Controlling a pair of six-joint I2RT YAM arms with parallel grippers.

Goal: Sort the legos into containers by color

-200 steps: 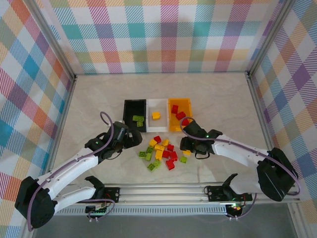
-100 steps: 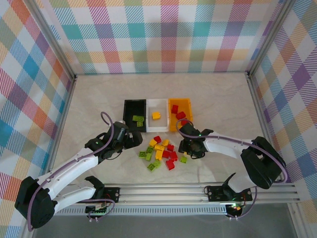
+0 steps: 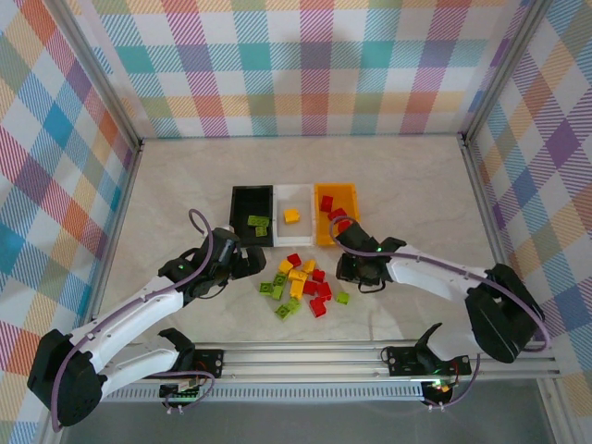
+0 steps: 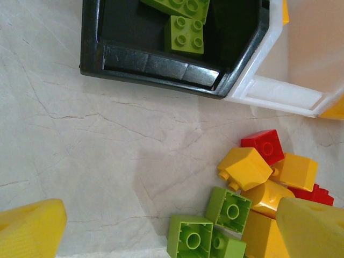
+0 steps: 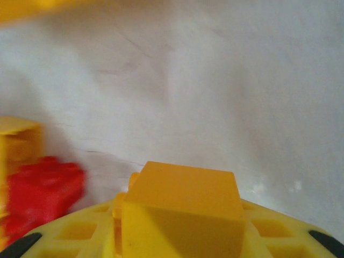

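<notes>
The yellow lego goes next: my right gripper will lift it, carry it outward over the white bin (image 3: pixel 294 194) and release it there, as that bin already holds a yellow brick.
Red, yellow and lime legos (image 3: pixel 301 285) lie in a loose pile on the table in front of three containers. The black bin (image 3: pixel 242 198) holds lime bricks (image 4: pixel 185 35), the white bin (image 3: pixel 294 194) one yellow brick (image 3: pixel 291 215), and the orange bin (image 3: pixel 347 194) red ones (image 3: pixel 331 208). My left gripper (image 3: pixel 248 265) hovers at the pile's left edge, open, with upturned lime bricks (image 4: pixel 228 207) between its yellow fingertips (image 4: pixel 32 228). My right gripper (image 3: pixel 350 275) is low at the pile's right edge, shut on a yellow lego (image 5: pixel 183 207).
A single lime brick (image 3: pixel 342 297) lies just below the right gripper. A red brick (image 5: pixel 40 188) sits close to its left. An aluminium rail (image 3: pixel 305 351) runs along the near edge. Chequered walls enclose the table on three sides.
The right gripper's jaws have closed on the yellow lego at the pile's right edge, and its arm has shifted slightly. The left arm has stayed still and open.
</notes>
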